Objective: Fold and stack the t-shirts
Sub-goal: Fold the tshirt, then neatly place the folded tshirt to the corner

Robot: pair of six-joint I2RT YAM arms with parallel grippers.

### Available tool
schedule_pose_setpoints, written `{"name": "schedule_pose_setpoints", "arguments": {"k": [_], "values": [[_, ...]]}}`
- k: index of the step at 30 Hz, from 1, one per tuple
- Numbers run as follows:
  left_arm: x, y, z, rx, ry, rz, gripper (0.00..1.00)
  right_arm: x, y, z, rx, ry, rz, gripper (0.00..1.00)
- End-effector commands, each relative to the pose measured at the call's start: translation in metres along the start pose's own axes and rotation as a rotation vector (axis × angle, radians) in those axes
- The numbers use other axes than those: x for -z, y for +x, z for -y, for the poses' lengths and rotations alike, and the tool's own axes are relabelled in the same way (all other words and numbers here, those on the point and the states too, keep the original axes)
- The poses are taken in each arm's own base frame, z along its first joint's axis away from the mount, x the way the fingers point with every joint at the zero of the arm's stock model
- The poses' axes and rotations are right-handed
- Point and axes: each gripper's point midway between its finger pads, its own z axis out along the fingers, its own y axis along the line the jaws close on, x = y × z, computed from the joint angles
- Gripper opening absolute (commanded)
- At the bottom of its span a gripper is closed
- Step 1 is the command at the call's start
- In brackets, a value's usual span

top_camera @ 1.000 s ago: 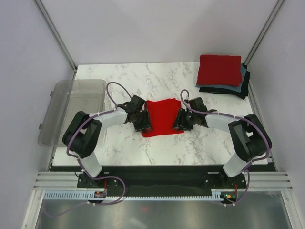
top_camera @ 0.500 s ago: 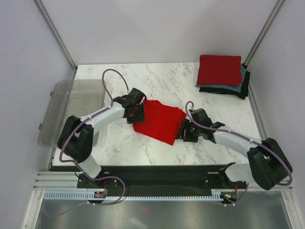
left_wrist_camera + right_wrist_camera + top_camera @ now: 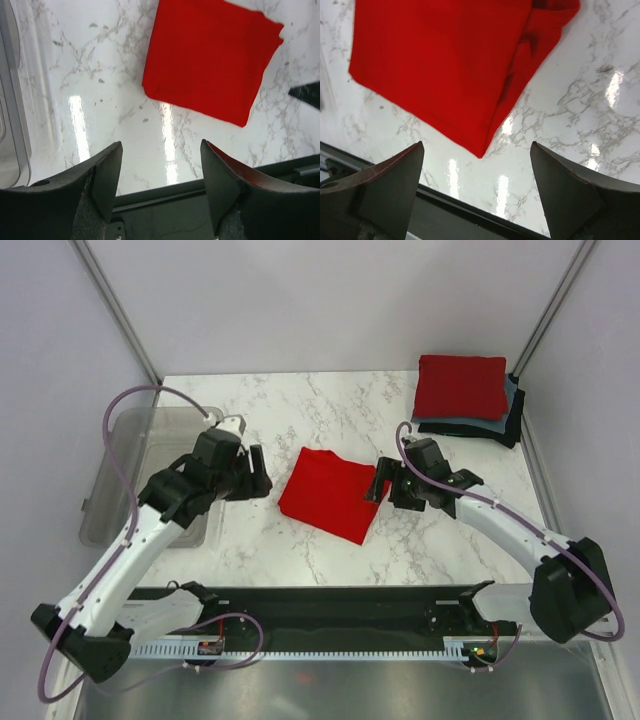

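Observation:
Next I will lower my right gripper's open fingers astride the loose layers of the t-shirt below and close, since they jut past the top fold near the t-shirt's far corner.
A folded bright red t-shirt lies flat on the marble table, turned askew; it also shows in the left wrist view and the right wrist view. My left gripper is open and empty, raised to the left of it. My right gripper is open and empty at the shirt's right edge, not holding it. At the back right is a stack of folded t-shirts: a red one on top, a grey-blue one under it and a black one at the bottom.
A clear grey plastic bin stands at the table's left edge, its rim in the left wrist view. The black front rail runs along the near edge. White walls close in the table.
Both grippers have let go of the red shirt and drawn back; the left arm rose and moved left toward the bin. The shirt lies folded and rotated.

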Motion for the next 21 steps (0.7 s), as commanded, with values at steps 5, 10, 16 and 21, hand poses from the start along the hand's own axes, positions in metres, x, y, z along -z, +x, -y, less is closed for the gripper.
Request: {"name": "schedule_pose_setpoints", "arguments": {"k": [5, 10, 16, 21], "values": [[0.019, 0.058, -0.013, -0.04, 0.135, -0.005, 0.7, -0.03, -0.041, 0.018, -0.04, -0.029, 0.035, 0.93], [0.033, 0.051, -0.021, -0.003, 0.151, 0.121, 0.72, -0.065, -0.044, 0.026, -0.119, -0.146, 0.017, 0.91], [0.038, 0.049, -0.03, 0.037, 0.155, 0.225, 0.74, -0.101, -0.033, 0.043, -0.176, -0.153, -0.018, 0.89], [0.039, 0.048, -0.036, 0.051, 0.13, 0.247, 0.76, -0.124, -0.027, 0.054, -0.199, -0.148, -0.026, 0.84]]}}
